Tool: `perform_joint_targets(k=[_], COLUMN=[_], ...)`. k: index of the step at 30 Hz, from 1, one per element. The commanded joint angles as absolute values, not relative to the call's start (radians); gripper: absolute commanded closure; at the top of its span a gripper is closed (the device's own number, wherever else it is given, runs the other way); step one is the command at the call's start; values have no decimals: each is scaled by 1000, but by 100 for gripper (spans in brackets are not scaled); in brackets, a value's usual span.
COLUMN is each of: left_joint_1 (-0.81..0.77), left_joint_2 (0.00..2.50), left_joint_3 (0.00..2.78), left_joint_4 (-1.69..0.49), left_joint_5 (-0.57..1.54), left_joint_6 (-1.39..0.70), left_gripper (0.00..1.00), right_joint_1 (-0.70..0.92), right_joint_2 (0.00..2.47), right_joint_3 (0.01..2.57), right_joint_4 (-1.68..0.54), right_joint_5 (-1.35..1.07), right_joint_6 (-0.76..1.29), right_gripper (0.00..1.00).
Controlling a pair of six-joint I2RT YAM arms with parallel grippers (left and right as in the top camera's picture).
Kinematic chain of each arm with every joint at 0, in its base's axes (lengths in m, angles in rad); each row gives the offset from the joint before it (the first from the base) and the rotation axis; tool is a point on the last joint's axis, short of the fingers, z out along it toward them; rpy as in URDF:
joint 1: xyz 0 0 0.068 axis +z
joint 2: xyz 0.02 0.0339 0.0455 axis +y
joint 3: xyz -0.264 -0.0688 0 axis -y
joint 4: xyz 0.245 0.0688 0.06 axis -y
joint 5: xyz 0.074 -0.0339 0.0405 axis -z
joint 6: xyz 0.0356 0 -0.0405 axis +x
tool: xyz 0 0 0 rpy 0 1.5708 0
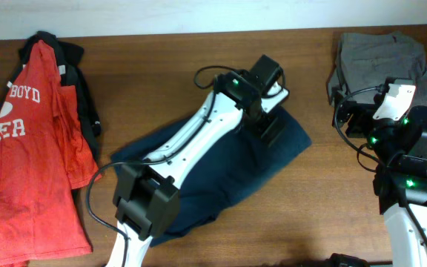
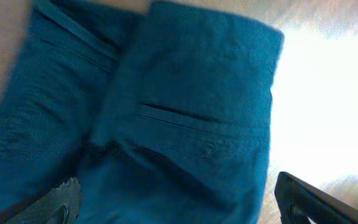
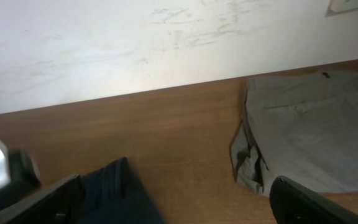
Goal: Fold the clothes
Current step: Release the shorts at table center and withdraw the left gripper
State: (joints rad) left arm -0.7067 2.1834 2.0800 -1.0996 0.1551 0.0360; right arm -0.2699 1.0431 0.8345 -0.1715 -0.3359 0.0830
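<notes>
My right gripper swings away from the grey garment next, then tilts downward and lowers to get onto the trousers' far corner (image 1: 301,138) (image 3: 143,202).
Dark blue shorts (image 1: 224,182) lie partly folded in the middle of the table. My left gripper (image 1: 271,122) is over their far right end, jaws wide open. The left wrist view (image 2: 173,205) shows the blue shorts (image 2: 185,93) with a pocket slit in the middle of the view, above the fingers; I cannot tell if the fingers touch the cloth. My right gripper (image 1: 345,111) is open and empty beside a folded grey garment (image 1: 380,55). The right wrist view (image 3: 173,202) shows the grey garment (image 3: 309,137) on the right and a corner of the blue shorts (image 3: 114,193) on the left.
A red printed T-shirt (image 1: 28,163) lies spread at the far left over a black garment (image 1: 87,104). The brown wooden table (image 1: 317,208) meets a white wall (image 3: 135,50) at the back.
</notes>
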Motion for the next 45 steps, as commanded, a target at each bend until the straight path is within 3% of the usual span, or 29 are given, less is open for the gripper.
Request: perform_joint_targets(k=[1,9,17,25,28,37,39,42,45], left_joint_1=[-632,-374,-97,-71,-71,-71,-71,-71,-71], left_joint_2=[2141,2088,2098,2145,2162,2210,2210,2210,2210], left_joint_3=[2196,2308,2302,2302,2301,2301,2301,2301,2301], left_joint_4=[-1111,-1335,-1346,-1331,-1316,-1291,-1282,-1282,-1275], left_joint_5=[180,188,256,255,255,255,255,254,255], left_joint_6=[11,-8,-4,54,54,58,58,58,58], left_gripper=[1,1,1,1,1,1,1,1,1], right_joint_1=[-278,-274,-126,-98,-98,-77,-61,-47,-47], right_joint_2=[1029,1092,1481,1811,1866,1939,1943,1944,1942], right_joint_3=[854,855,1032,1145,1145,1144,1143,1143,1150], right_joint_4=[-169,-147,-139,-170,-210,-278,-287,-295,-265], right_joint_5=[-356,-458,-486,-489,-521,-679,-678,-677,-677], right_joint_6=[91,91,8,-102,-147,-258,-278,-301,-296], right_gripper=[1,5,8,8,16,23,27,41,68])
